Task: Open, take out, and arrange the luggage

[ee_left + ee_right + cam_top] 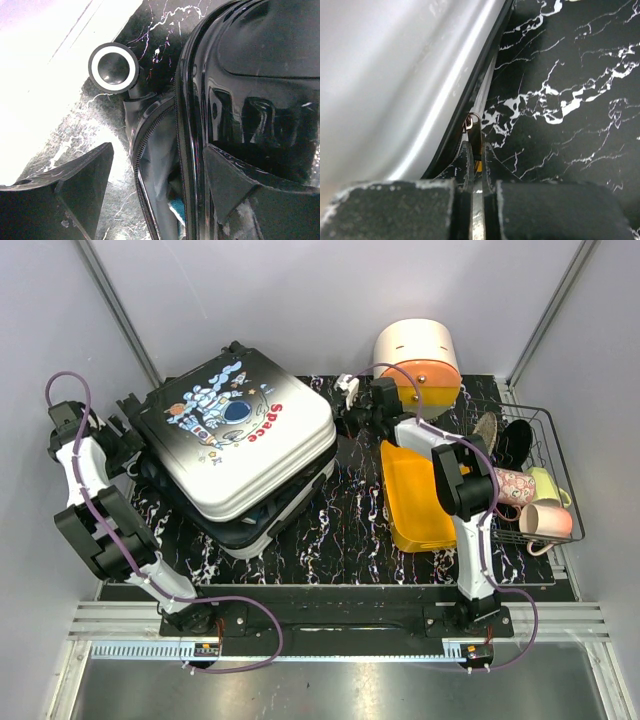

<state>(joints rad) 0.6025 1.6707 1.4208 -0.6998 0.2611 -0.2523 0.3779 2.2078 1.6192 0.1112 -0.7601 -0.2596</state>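
The lid already stands off the lower shell, so the right gripper next needs to move slightly outward along the case's edge and then let go of the zipper pull (341, 424) (476, 140).
The luggage (240, 430) lies flat on the left of the mat, astronaut print up, its lid raised a little off the lower shell. In the left wrist view its glossy black shell (260, 75), a white-rimmed wheel (113, 67) and grey lining (155, 180) show through the unzipped gap, with something teal inside. My left gripper (135, 445) (157, 150) stands open at the case's left side, one finger over the shell, the other over the mat. My right gripper (340, 422) (476, 145) is shut on the zipper pull (475, 125) at the case's right edge (385, 75).
An orange tray (415, 495) lies right of the case. A white-and-orange drawer box (418, 355) stands at the back right. A wire basket (545, 420) with cups sits at the far right. The black marble mat (350, 510) covers the table.
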